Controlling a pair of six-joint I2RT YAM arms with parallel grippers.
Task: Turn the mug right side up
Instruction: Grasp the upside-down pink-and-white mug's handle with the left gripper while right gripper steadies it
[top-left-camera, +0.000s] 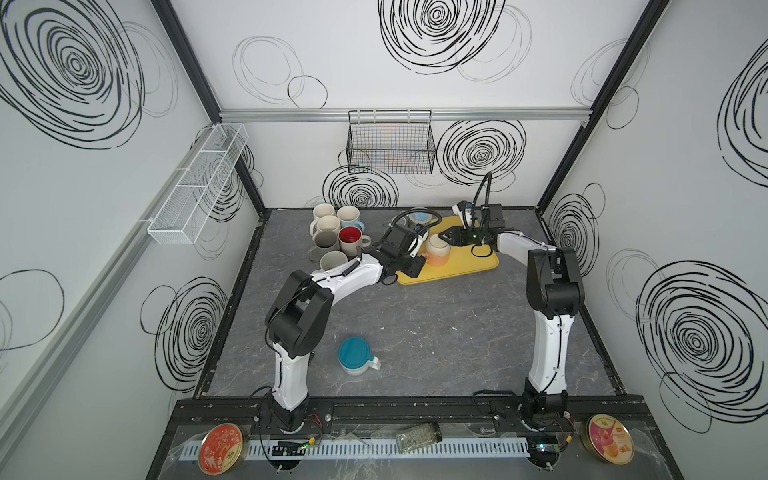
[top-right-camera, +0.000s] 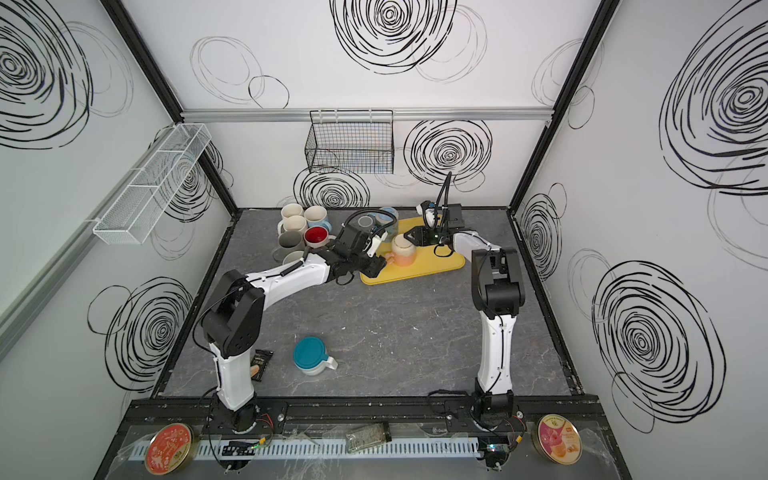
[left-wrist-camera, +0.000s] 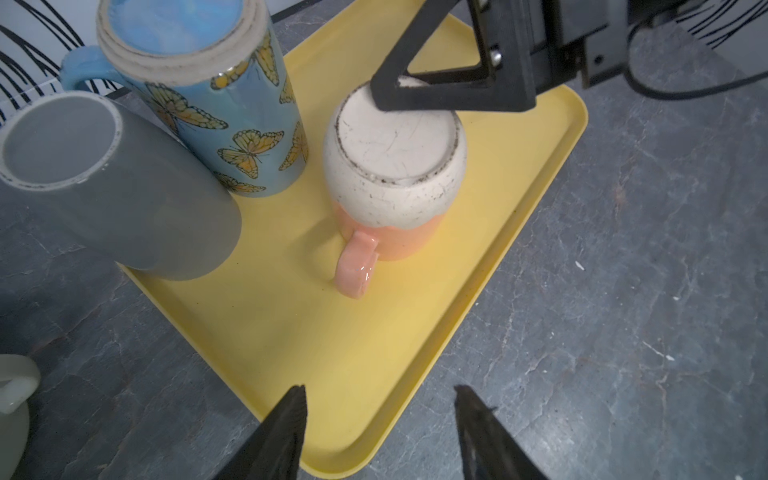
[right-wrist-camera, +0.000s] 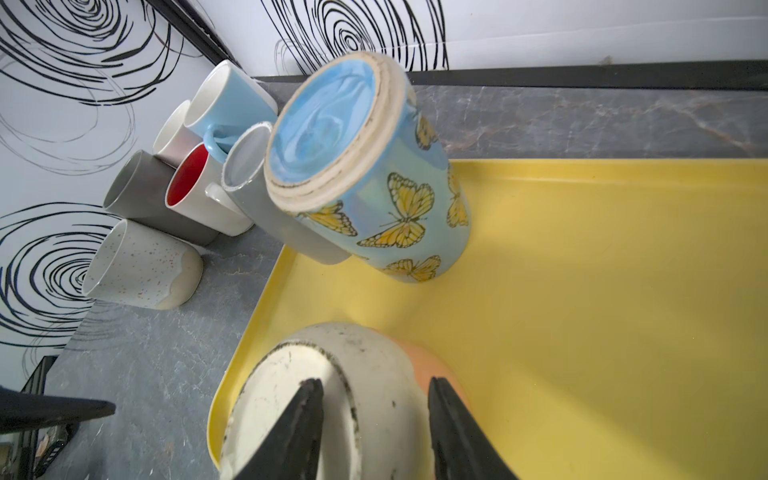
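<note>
The peach handle (top-right-camera: 389, 257) (left-wrist-camera: 355, 269) lies below my left gripper, pointing its way. The left gripper moves down toward the mug next and brings its open fingers astride the handle.
The mug (left-wrist-camera: 395, 166), cream over peach, stands upside down on the yellow tray (left-wrist-camera: 291, 332) with its scuffed base up and its handle (left-wrist-camera: 357, 266) pointing toward my left gripper. Both top views show it mid-tray (top-left-camera: 437, 249) (top-right-camera: 403, 249). My right gripper (right-wrist-camera: 374, 382) hovers just over it, open, with one finger above the base and the other beyond the mug's side (top-left-camera: 442, 237) (top-right-camera: 409, 235). My left gripper (left-wrist-camera: 380, 390) is open and empty over the tray's near corner, a short way from the handle (top-left-camera: 411, 266).
A blue butterfly mug (left-wrist-camera: 232, 124) stands upside down at the tray's back, with a grey mug (left-wrist-camera: 104, 187) against it. Several mugs (top-left-camera: 336, 237) cluster on the table left of the tray. A teal-bottomed mug (top-left-camera: 355, 355) sits upside down near the front.
</note>
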